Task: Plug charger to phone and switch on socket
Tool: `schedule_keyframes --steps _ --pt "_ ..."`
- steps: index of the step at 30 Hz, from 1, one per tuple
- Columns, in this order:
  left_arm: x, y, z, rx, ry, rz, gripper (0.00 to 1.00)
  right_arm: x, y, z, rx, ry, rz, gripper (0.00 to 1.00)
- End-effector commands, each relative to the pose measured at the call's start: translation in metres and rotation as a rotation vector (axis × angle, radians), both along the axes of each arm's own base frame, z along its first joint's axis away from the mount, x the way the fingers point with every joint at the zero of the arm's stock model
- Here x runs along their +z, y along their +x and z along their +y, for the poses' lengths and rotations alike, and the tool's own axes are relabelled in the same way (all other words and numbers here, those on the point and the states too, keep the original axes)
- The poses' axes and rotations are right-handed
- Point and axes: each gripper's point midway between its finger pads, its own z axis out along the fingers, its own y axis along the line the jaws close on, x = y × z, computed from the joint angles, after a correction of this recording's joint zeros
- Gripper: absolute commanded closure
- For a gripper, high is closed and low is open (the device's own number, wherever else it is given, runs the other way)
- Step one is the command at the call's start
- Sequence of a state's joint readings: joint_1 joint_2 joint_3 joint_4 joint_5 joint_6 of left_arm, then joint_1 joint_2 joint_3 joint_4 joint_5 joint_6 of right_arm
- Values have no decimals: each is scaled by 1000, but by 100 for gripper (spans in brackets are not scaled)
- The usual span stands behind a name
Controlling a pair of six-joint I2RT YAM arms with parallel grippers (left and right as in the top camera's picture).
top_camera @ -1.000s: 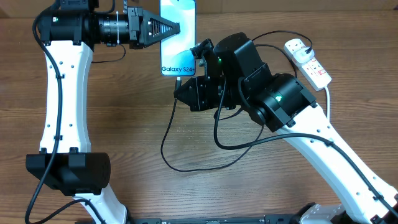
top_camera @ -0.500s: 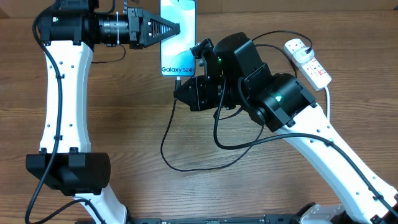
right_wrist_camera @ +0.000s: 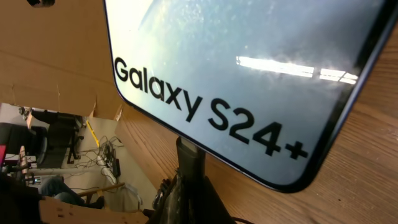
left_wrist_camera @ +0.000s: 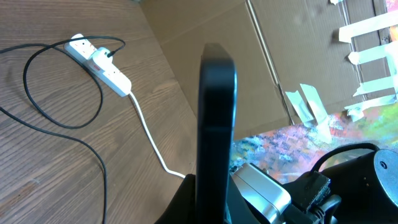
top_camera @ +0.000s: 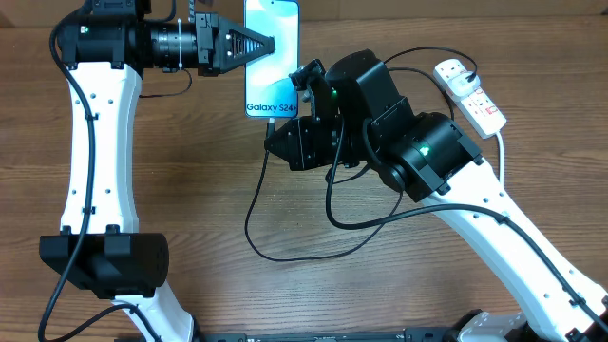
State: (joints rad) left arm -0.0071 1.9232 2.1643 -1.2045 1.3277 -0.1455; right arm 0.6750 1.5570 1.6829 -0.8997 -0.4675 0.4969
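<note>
I should lower and tilt my left gripper down to the tabletop below it and release the phone, as the charger's tip touches the phone's bottom edge.
The phone, its blue-teal screen lit with "Galaxy S24+" at its near end, is held off the table at the back. My left gripper is shut on its left edge. In the left wrist view the phone stands edge-on between my fingers. My right gripper is shut on the charger's black connector tip, which is pressed against the phone's bottom edge. The charger's thin black cable loops over the table to the white socket strip at the back right.
The socket lies on the wooden table with its thick white cord trailing off. Brown cardboard walls stand behind the table. The cable loop lies on the table between both arm bases.
My right gripper has stayed still at the phone's bottom edge with the connector. The left arm and the phone have stayed still.
</note>
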Motion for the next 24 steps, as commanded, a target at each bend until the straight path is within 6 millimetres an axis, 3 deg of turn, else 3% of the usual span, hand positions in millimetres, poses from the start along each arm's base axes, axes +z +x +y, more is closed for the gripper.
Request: schedule_keyframes --steps 1,16,24 --pt "15 -11 -5 -43 -40 -48 96 13 2 2 2 19 -39 96" --pt "9 -19 -5 -61 -24 -75 96 17 6 4 0 34 -58 96" --pt "4 -20 -4 -56 -6 -60 96 15 20 -9 -47 22 -63 96"
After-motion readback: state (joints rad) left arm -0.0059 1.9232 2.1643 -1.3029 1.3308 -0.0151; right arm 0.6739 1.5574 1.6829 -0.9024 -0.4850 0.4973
